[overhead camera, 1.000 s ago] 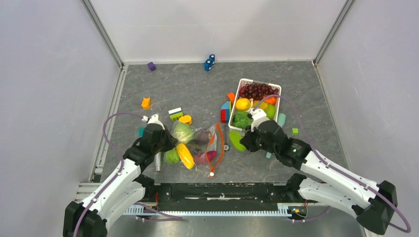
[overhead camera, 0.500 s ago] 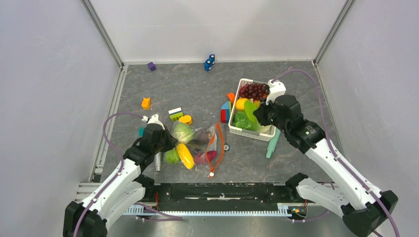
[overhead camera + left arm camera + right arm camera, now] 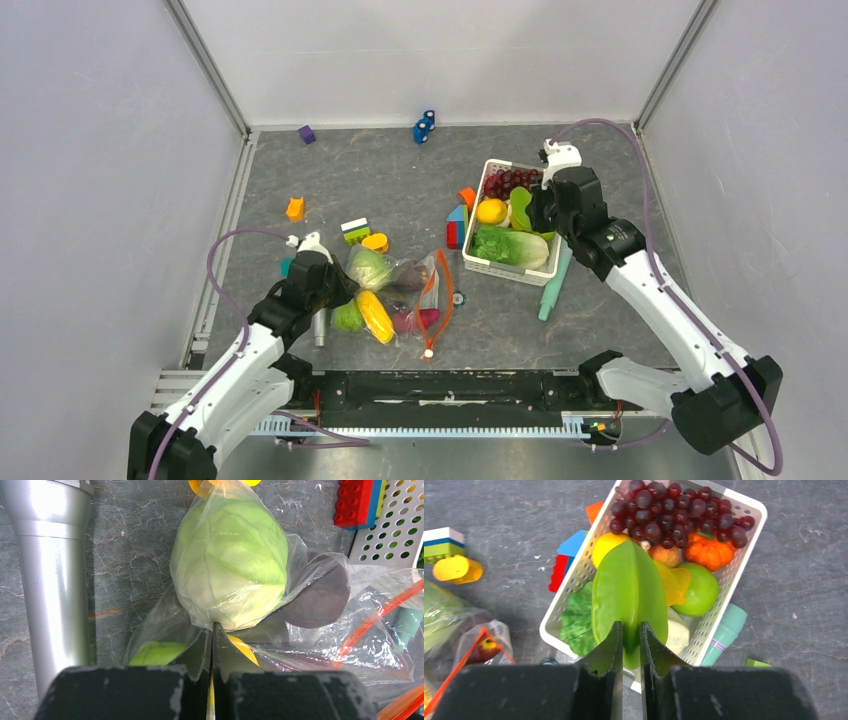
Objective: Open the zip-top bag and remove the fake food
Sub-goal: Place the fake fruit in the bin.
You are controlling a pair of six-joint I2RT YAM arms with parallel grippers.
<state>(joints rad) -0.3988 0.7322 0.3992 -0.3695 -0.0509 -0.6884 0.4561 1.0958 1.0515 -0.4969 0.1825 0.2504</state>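
My right gripper comes down over the orange pumpkin (image 3: 715, 556) next and lets go of the fruit, since the pumpkin lies below it and to its right in the wrist view.
The clear zip-top bag (image 3: 428, 283) lies near the front with its red-orange zipper strip (image 3: 446, 290) gaping. Inside are a pale green cabbage (image 3: 369, 267), yellow corn (image 3: 375, 315), a round green fruit (image 3: 347, 317), a dark eggplant (image 3: 408, 275) and a magenta sweet potato (image 3: 410, 320). My left gripper (image 3: 335, 290) is shut on the bag's plastic (image 3: 165, 625) just below the cabbage (image 3: 230, 565). My right gripper (image 3: 533, 210) is shut on a green ridged fruit (image 3: 629, 590) and holds it above the white basket (image 3: 754, 510).
The basket (image 3: 505, 268) holds dark red grapes (image 3: 512, 183), a lemon, long lettuce (image 3: 512, 245) and other produce. A silver cylinder (image 3: 50, 580) lies left of the bag. A teal cylinder (image 3: 552, 285) lies by the basket's right. Coloured blocks (image 3: 355, 231) are scattered behind.
My right arm has lifted the green ridged fruit from the table in front of the basket and carried it back over the basket. The left arm and bag have not moved.
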